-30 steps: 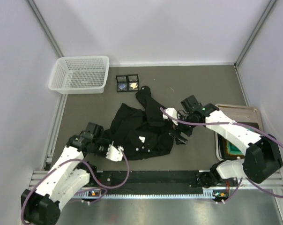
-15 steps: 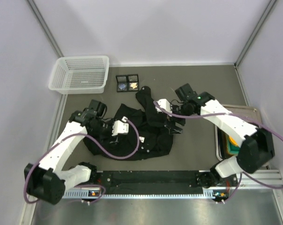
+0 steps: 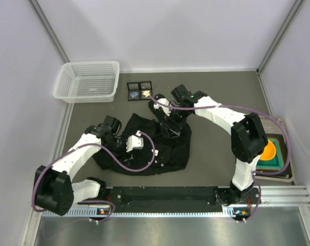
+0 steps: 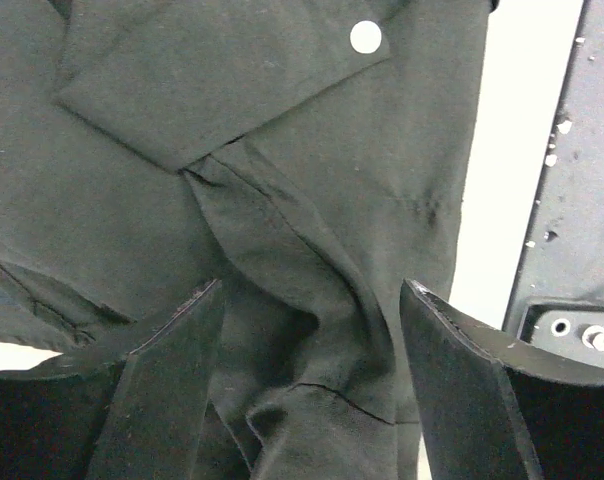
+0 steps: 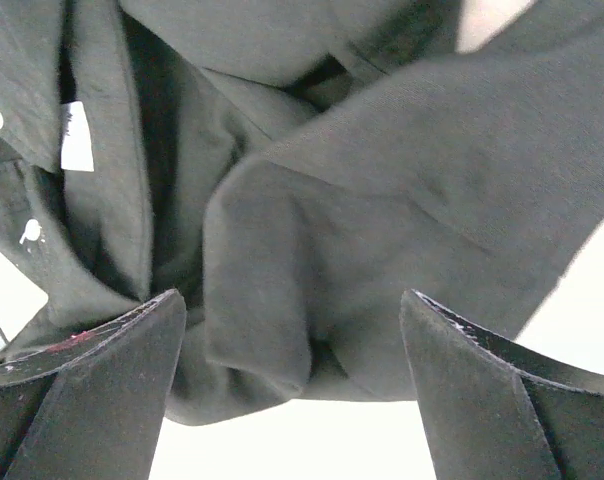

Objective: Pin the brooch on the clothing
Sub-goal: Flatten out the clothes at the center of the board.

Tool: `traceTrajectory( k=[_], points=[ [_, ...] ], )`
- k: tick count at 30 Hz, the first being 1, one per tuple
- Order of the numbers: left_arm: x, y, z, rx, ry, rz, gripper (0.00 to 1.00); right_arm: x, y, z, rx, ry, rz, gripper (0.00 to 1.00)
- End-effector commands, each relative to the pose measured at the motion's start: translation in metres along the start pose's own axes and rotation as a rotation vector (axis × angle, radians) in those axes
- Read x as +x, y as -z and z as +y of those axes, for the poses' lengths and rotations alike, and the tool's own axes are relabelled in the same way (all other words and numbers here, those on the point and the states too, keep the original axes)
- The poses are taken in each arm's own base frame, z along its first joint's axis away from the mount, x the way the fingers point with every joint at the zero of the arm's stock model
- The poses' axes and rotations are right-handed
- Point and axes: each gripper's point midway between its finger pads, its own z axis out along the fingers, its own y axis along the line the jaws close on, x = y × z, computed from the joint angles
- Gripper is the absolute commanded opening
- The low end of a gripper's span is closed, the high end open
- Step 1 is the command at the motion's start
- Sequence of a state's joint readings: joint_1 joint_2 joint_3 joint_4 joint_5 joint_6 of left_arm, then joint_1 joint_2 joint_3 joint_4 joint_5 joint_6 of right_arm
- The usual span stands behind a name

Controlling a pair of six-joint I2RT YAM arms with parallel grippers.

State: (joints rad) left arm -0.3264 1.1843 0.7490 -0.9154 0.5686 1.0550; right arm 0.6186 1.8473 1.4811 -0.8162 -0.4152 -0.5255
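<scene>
The shirt's near part has a raised fold. My left gripper should lower onto that fold first to get onto the shirt's near part.
The clothing, a black shirt, lies crumpled in the middle of the table. In the left wrist view its folds and one white button show. My left gripper hangs open just above the shirt's left part, with only cloth under its jaws. My right gripper stands open over the shirt's far edge, where a thick fold and a white label show. The brooch sits in a small black box behind the shirt.
A white mesh basket stands at the back left. At the right edge a metal tray holds a teal dish with an orange thing. The black rail runs along the near edge.
My left gripper has opened and moved from the shirt's near-left edge up over its left part. The shirt's left side has spread out. My right arm has swung left to the shirt's far edge.
</scene>
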Motion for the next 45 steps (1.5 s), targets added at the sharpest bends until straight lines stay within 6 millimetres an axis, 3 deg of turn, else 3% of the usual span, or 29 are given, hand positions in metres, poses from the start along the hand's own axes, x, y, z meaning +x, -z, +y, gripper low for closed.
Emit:
traceTrajectory(
  k=[1,4,7,8,10,11,14,15,16,18,21,22,23,26,27,28,29,30,31,32,33,34,37,41,45],
  points=[
    [-0.006,-0.004,0.019,-0.076,-0.031,-0.027,0.76,-0.014,-0.015,0.016,0.009,0.047,0.016,0.87],
    [-0.001,-0.011,0.02,-0.067,-0.026,-0.002,0.73,0.005,-0.025,0.011,0.058,0.009,0.094,0.82],
    [0.002,-0.015,0.02,-0.055,-0.008,0.015,0.64,0.018,-0.02,-0.001,0.133,-0.011,0.138,0.49],
    [0.003,-0.016,0.021,-0.051,0.003,0.023,0.63,0.021,-0.013,-0.007,0.156,-0.027,0.137,0.26],
    [0.003,-0.018,0.021,-0.045,0.025,0.032,0.56,0.019,0.009,-0.015,0.205,-0.052,0.109,0.0],
    [0.002,-0.017,0.023,-0.049,0.033,0.033,0.49,0.019,0.019,-0.019,0.217,-0.066,0.096,0.0],
    [0.001,-0.018,0.027,-0.051,0.065,0.039,0.29,0.023,0.074,-0.041,0.281,-0.147,0.028,0.0],
    [0.0,-0.017,0.029,-0.056,0.073,0.041,0.21,0.032,0.092,-0.054,0.31,-0.2,0.009,0.0],
    [0.001,-0.016,0.032,-0.069,0.103,0.05,0.07,0.041,0.104,-0.054,0.303,-0.231,0.014,0.0],
    [-0.004,-0.012,0.038,-0.088,0.104,0.041,0.0,0.06,0.128,-0.059,0.329,-0.284,0.014,0.0],
    [-0.016,0.0,0.052,-0.155,0.097,-0.01,0.0,0.112,0.122,-0.034,0.276,-0.329,0.123,0.0],
    [-0.023,0.009,0.056,-0.194,0.101,-0.041,0.0,0.126,0.123,-0.034,0.281,-0.344,0.143,0.0],
    [-0.034,0.02,0.07,-0.256,0.092,-0.082,0.0,0.135,0.122,-0.031,0.273,-0.364,0.153,0.0],
    [-0.071,0.061,0.083,-0.376,0.034,-0.202,0.0,0.157,0.121,-0.025,0.243,-0.446,0.153,0.0],
    [-0.08,0.069,0.071,-0.353,-0.012,-0.226,0.0,0.162,0.118,-0.024,0.227,-0.467,0.159,0.0],
    [-0.104,0.084,0.048,-0.331,-0.189,-0.312,0.0,0.165,0.117,-0.024,0.214,-0.478,0.154,0.0],
    [-0.111,0.087,0.033,-0.315,-0.28,-0.345,0.0,0.168,0.115,-0.024,0.209,-0.475,0.162,0.01],
    [-0.105,0.084,0.008,-0.256,-0.329,-0.337,0.0,0.173,0.111,-0.024,0.2,-0.469,0.186,0.02],
    [-0.104,0.081,-0.016,-0.235,-0.495,-0.326,0.0,0.176,0.109,-0.025,0.194,-0.472,0.201,0.11],
    [-0.095,0.075,-0.031,-0.197,-0.553,-0.295,0.0,0.178,0.108,-0.024,0.185,-0.472,0.215,0.18],
    [-0.07,0.064,-0.053,-0.107,-0.56,-0.222,0.0,0.174,0.108,-0.026,0.174,-0.455,0.207,0.27],
    [-0.055,0.053,-0.065,-0.058,-0.656,-0.174,0.0,0.171,0.108,-0.026,0.156,-0.442,0.198,0.5],
    [-0.016,0.039,-0.072,-0.012,-0.718,-0.049,0.0,0.144,0.116,-0.023,0.111,-0.358,0.09,0.77],
    [-0.002,0.031,-0.062,-0.046,-0.733,0.009,0.0,0.118,0.123,-0.012,0.089,-0.17,0.013,0.81],
    [0.004,0.027,-0.057,-0.051,-0.68,0.036,0.0,0.087,0.12,0.016,0.045,0.058,-0.033,0.81]
  ],
)
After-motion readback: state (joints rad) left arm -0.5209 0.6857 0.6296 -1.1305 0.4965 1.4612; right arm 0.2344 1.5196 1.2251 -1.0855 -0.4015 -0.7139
